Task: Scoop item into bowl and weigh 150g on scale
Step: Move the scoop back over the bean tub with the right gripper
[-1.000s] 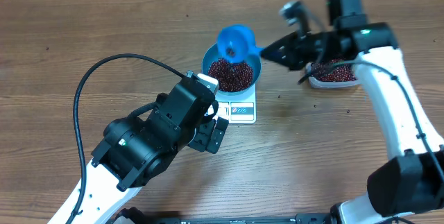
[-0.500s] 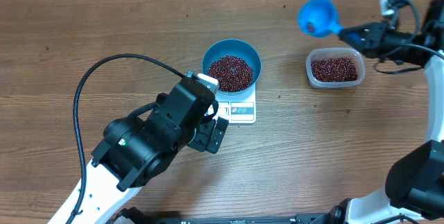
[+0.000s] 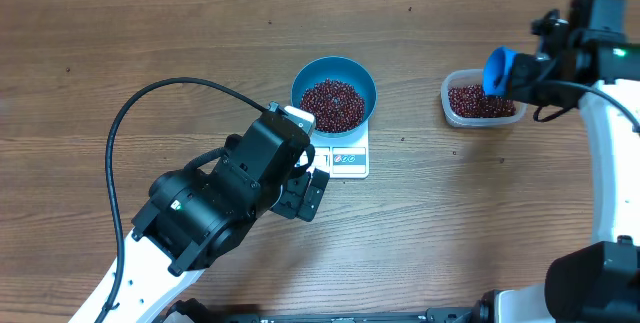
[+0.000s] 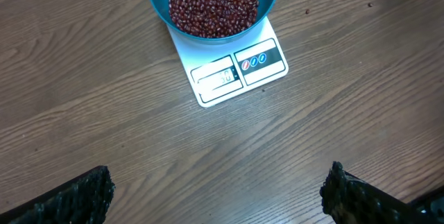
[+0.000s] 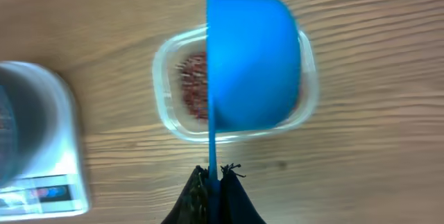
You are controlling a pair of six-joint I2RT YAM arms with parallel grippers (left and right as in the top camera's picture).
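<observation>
My right gripper holds the scoop and next needs to move back, to the left in the overhead view, and down to let go of it, because the wood [image 3: 403,199] beside the scale's display is bare.
The blue bowl [image 3: 334,66] sits on the white scale [image 3: 347,160], holding a heap of red-brown beans [image 3: 333,104]. In the left wrist view, the bowl's rim [image 4: 158,7] and the scale's display [image 4: 219,77] lie ahead of my left gripper [image 4: 220,189]. It is open and empty, above bare wood. My right gripper [image 5: 214,172] is shut on the handle of a small blue scoop [image 5: 253,61]. The scoop is turned on its side over a clear tub [image 5: 170,106] of beans [image 3: 480,101].
The clear tub [image 3: 448,105] stands to the right of the scale. The left arm's black cable [image 3: 130,123] loops over the table at the left. A few stray beans [image 3: 402,141] lie on the wood between the scale and the tub.
My right arm has carried the scoop from above the bowl rightward to the tub, and the scoop is now tipped on its side. The left arm has not moved.
</observation>
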